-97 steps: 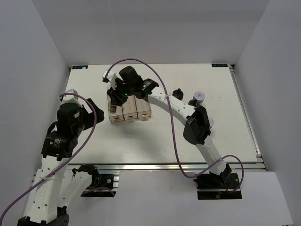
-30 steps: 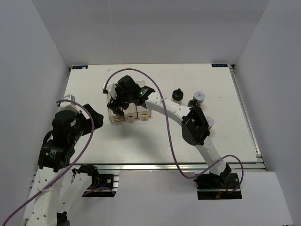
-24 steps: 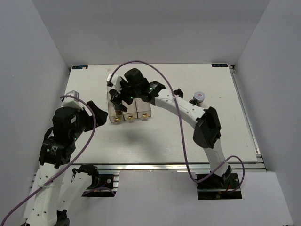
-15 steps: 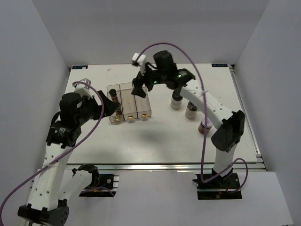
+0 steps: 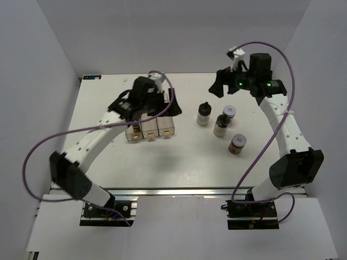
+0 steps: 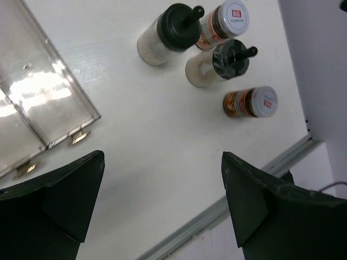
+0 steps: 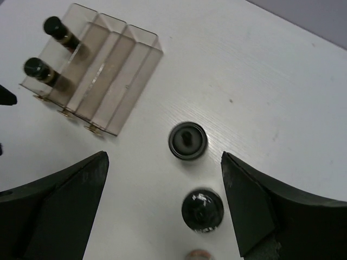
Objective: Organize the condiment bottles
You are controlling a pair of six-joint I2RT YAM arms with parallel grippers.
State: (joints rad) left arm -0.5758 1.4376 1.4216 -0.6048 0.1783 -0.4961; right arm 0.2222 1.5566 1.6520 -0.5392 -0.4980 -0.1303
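I need to reach next with my left gripper for the black-capped bottle with white contents and go down around its cap (image 5: 205, 108) (image 6: 179, 27), because that bottle is nearest the rack.
Four condiment bottles stand in a cluster right of centre: a black-capped one with white contents (image 5: 204, 114) (image 6: 165, 33) (image 7: 187, 140), a second black-capped one (image 5: 221, 124) (image 6: 217, 65) (image 7: 202, 210), a purple-white lidded one (image 5: 230, 111) (image 6: 227, 21) and a brown jar (image 5: 237, 143) (image 6: 250, 102). Two black-capped bottles (image 7: 54, 26) (image 7: 35, 67) sit in the end compartment of the clear rack (image 5: 157, 130) (image 6: 43, 103) (image 7: 103, 76). My left gripper (image 5: 173, 105) (image 6: 162, 162) hangs open above the rack's right side. High at the back right, over the cluster, my right gripper (image 5: 219, 86) (image 7: 162, 162) is open and empty.
The left arm covers most of the rack in the top view. A metal rail (image 5: 179, 190) runs along the table's near edge, and grey walls enclose the left, back and right sides.
The right arm has drawn away from the rack to the back right, uncovering the cluster. The left arm has swung from the near left out over the rack.
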